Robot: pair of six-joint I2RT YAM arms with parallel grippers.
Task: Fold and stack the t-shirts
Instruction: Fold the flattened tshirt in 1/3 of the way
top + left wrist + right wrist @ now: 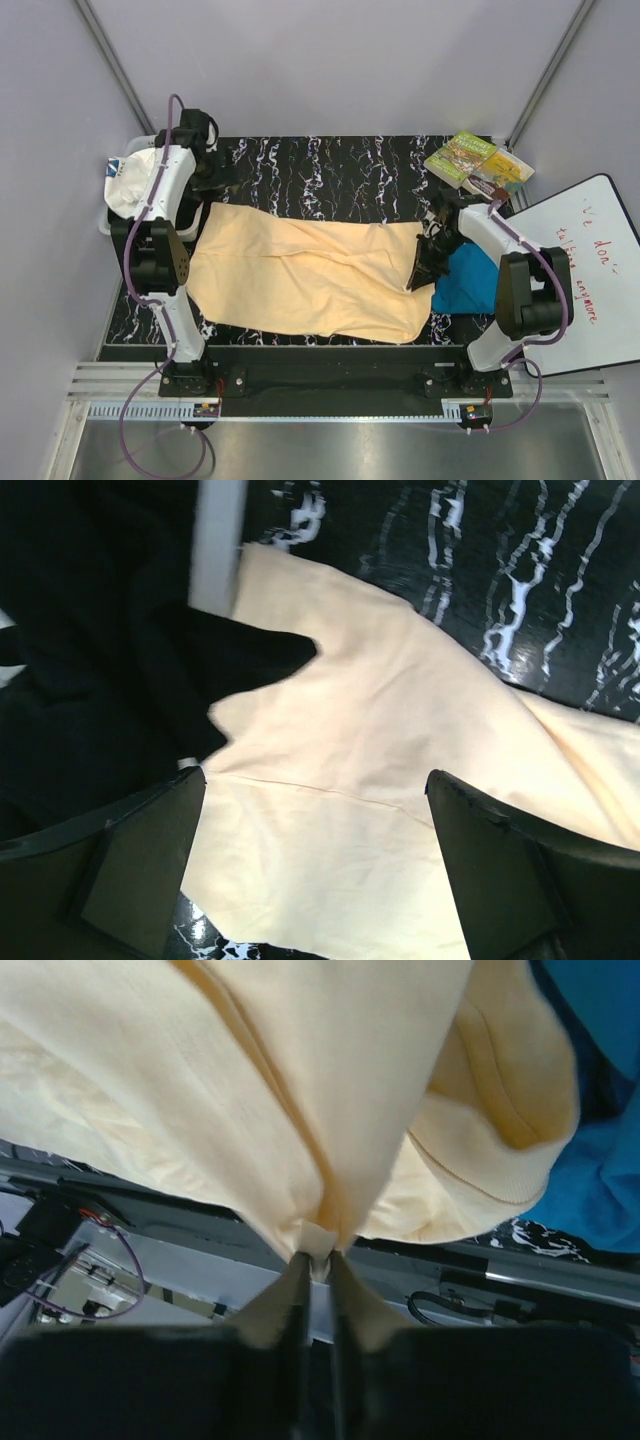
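The open left gripper comes down next onto the peach shirt's far edge, toward the right in the top view, since it shows clear against the black table.
The large pale peach-yellow t-shirt (300, 275) lies spread across the black marbled table (330, 170), folded lengthwise and wrinkled. The teal-blue t-shirt (465, 285) lies crumpled at its right end, partly under my right arm. My left gripper (205, 185) hovers over the shirt's far left edge. In the left wrist view it is open (315, 780), with peach cloth (380, 710) below and nothing between the fingers. My right gripper (318, 1258) pinches a gathered bit of the peach shirt (300, 1080) at its right end, and the teal cloth (600, 1180) is beside it.
Two books (475, 165) lie at the table's far right corner. A whiteboard (580, 270) with red writing leans at the right. A white bin with a white garment (125, 185) sits at the far left beside the left arm.
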